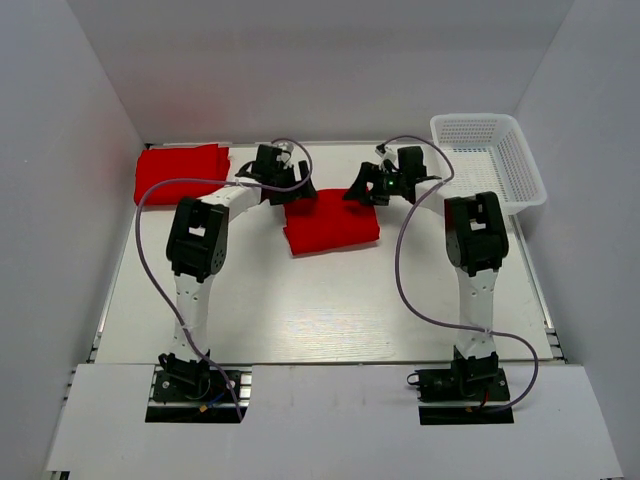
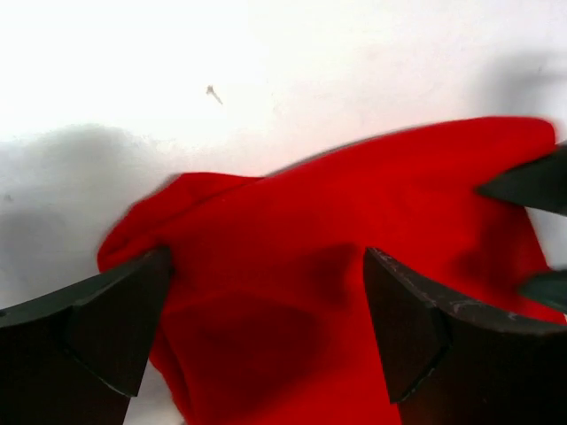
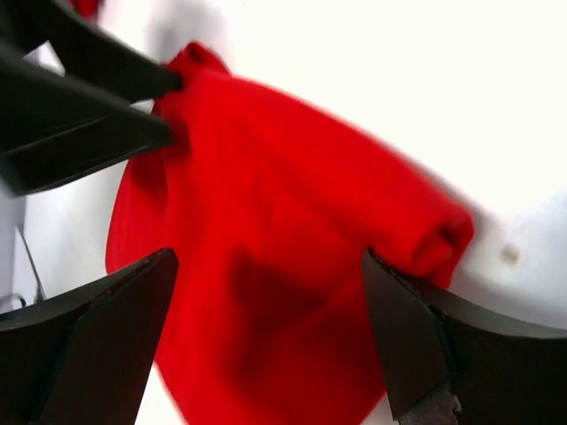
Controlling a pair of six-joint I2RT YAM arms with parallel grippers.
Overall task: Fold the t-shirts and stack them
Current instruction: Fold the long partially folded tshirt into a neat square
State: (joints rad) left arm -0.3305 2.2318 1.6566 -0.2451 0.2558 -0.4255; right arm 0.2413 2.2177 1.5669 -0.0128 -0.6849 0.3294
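My left gripper will draw its fingers back next. Then it will lower them to the middle shirt's side edge (image 1: 288,226) (image 2: 174,386) facing the second shirt and close.
A folded red t-shirt (image 1: 332,224) lies mid-table. A second folded red t-shirt (image 1: 181,172) lies at the back left. My left gripper (image 1: 294,194) is open over the far left corner of the middle shirt. My right gripper (image 1: 359,193) is open over its far right corner. In the left wrist view the gripper (image 2: 266,328) straddles the red cloth (image 2: 354,221) with nothing between the jaws. In the right wrist view the gripper (image 3: 266,341) is likewise open over the cloth (image 3: 292,204), and the left gripper's fingers (image 3: 80,88) show at the top left.
A white plastic mesh basket (image 1: 515,180) stands at the back right, close to the right arm. White walls enclose the table on three sides. Purple cables loop from both arms over the table.
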